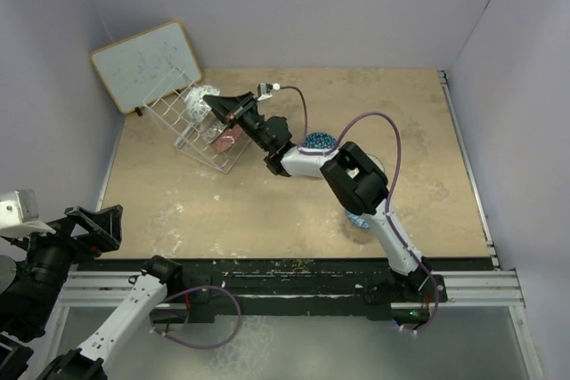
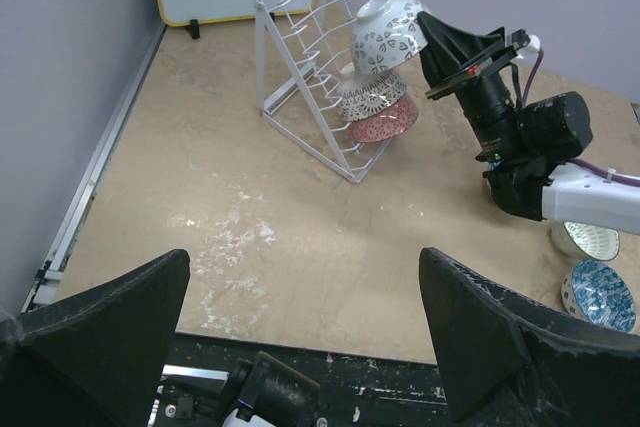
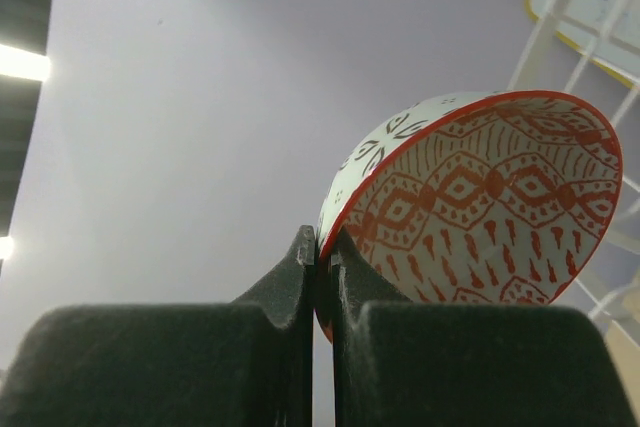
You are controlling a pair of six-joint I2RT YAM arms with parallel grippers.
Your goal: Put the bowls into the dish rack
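I will next lower my right gripper to set its cream-white bowl over the pale patterned bowl (image 2: 370, 97) and let go of the cream-white bowl's rim. The patterned bowl sits in the rack (image 2: 300, 77) below my gripper.
My right gripper (image 3: 323, 247) is shut on the rim of a bowl (image 3: 470, 207) that is cream-white outside and red-patterned inside. It holds this bowl (image 2: 385, 32) tilted against the top of the white wire dish rack (image 2: 300, 77). Two bowls rest lower in the rack: a pale patterned one (image 2: 372, 97) and a red one (image 2: 385, 122) beneath it. On the table by the right arm sit a cream bowl (image 2: 585, 239) and a blue bowl (image 2: 600, 292). Another blue bowl (image 1: 319, 141) shows behind the arm. My left gripper (image 2: 305, 327) hangs open over the near table edge, with nothing in it.
A wood-framed whiteboard (image 1: 147, 64) leans at the back left, just behind the rack (image 1: 191, 122). The right arm (image 1: 356, 184) stretches across the middle of the table. Purple walls close in the left, back and right sides.
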